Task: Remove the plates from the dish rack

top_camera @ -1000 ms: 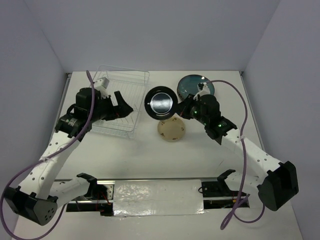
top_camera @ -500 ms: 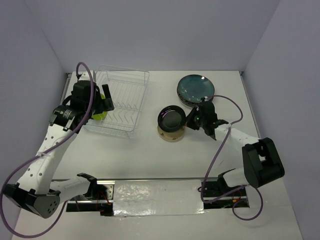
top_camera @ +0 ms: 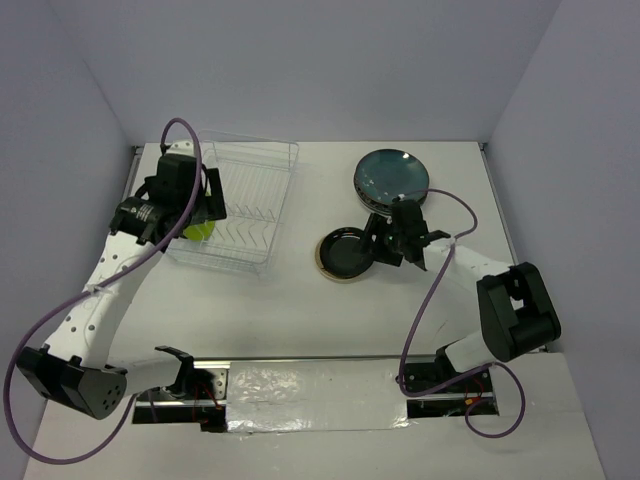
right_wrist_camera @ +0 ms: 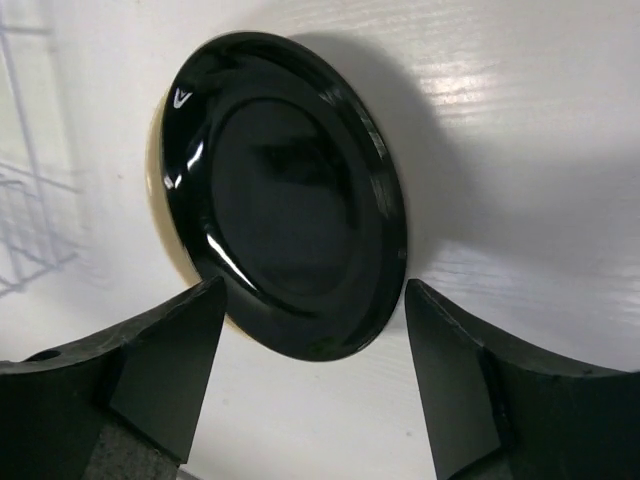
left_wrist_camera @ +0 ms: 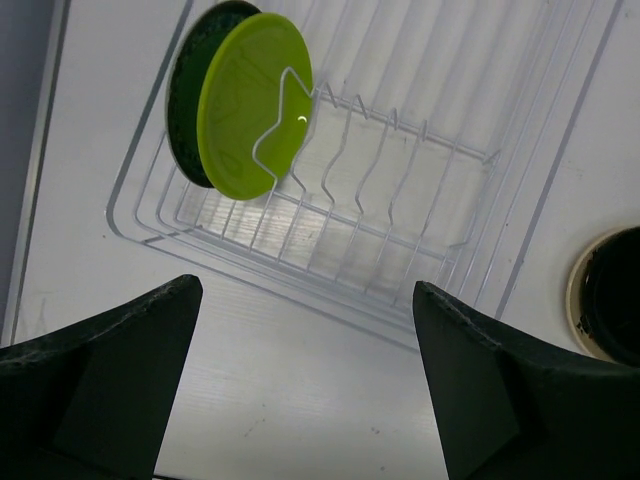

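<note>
The green plate stands below and outward of my left gripper. My left gripper will next go down and outward and bring its open fingers to both sides of the green plate's upper rim.
The white wire dish rack sits at the back left. At its left end a lime-green plate stands upright in the tines, with a dark plate right behind it. My left gripper hovers open above the rack's near edge, holding nothing; from above it is over the green plate. A small black plate lies on a cream plate mid-table. My right gripper is open, its fingers standing either side of the black plate's near rim without touching it.
A large dark teal plate tops a stack at the back right, just behind the right gripper. The black plate on the cream one lies between the rack and that stack. Grey walls close in the table on three sides.
The right gripper lowered the black plate flat onto the cream plate and opened, letting it go. The left arm swung to the rack's left end, over the green plate.
</note>
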Controlling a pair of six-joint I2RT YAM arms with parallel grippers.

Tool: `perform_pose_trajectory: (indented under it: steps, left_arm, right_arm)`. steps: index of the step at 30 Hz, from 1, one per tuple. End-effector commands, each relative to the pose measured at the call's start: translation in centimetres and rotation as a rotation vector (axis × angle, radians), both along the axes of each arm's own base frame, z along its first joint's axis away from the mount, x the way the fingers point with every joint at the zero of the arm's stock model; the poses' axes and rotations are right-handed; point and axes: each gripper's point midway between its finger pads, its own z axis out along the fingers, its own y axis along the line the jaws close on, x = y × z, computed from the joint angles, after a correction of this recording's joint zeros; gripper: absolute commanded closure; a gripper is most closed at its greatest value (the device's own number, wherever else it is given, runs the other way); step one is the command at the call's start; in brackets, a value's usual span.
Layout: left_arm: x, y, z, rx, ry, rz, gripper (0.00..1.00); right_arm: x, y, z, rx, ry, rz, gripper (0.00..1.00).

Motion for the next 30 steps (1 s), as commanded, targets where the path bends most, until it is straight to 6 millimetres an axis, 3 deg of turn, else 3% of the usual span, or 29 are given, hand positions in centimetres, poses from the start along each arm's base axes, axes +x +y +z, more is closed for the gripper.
perform_pose_trajectory:
  steps: [1, 6, 13, 15, 16, 17, 21, 22, 24, 25, 30]
  left_arm:
    - [0.6, 1.5, 3.2, 0.042, -0.068, 0.04, 0.0]
    - [1.7, 3.2, 2.9, 0.067, -0.03, 0.102, 0.0]
    - [4.3, 6.8, 1.5, 0.13, 0.032, 0.227, 0.01]
    - [5.6, 7.2, 0.7, 0.135, 0.049, 0.235, 0.01]
    - [6.4, 7.5, -0.1, 0.146, 0.073, 0.237, 0.0]
    - [6.8, 7.7, -0.5, 0.152, 0.081, 0.241, 0.0]
    - [9.2, 8.1, -2.0, 0.166, 0.114, 0.255, 0.1]
    - [9.8, 8.0, -3.1, 0.177, 0.144, 0.248, 0.14]
    - [10.7, 8.3, -3.7, 0.189, 0.155, 0.258, 0.24]
    - [11.2, 8.6, -5.0, 0.202, 0.191, 0.264, 0.24]
    - [12.5, 8.9, -7.3, 0.216, 0.251, 0.275, 0.3]
  right_arm:
    - [0.1, -1.4, 1.0, -0.237, -0.002, 0.041, 0.19]
    - [-1.8, -3.6, 1.0, -0.44, 0.04, 0.052, 0.18]
    - [-2.6, -2.2, 3.3, -0.367, -0.013, 0.142, 0.17]
    - [-3.4, -0.7, 5.6, -0.277, -0.089, 0.19, 0.17]
    - [-3.8, 0.2, 7.9, -0.227, -0.168, 0.217, 0.17]
    - [-4.3, 0.3, 8.5, -0.217, -0.19, 0.22, 0.17]
    - [-5.8, 0.5, 11.0, -0.176, -0.265, 0.244, 0.16]
    - [-6.1, 0.5, 11.2, -0.174, -0.269, 0.251, 0.16]
    - [-6.8, 0.6, 11.4, -0.165, -0.279, 0.267, 0.16]
    - [-7.0, 0.6, 11.4, -0.166, -0.286, 0.272, 0.16]
    - [-7.9, 0.9, 11.4, -0.155, -0.307, 0.297, 0.16]
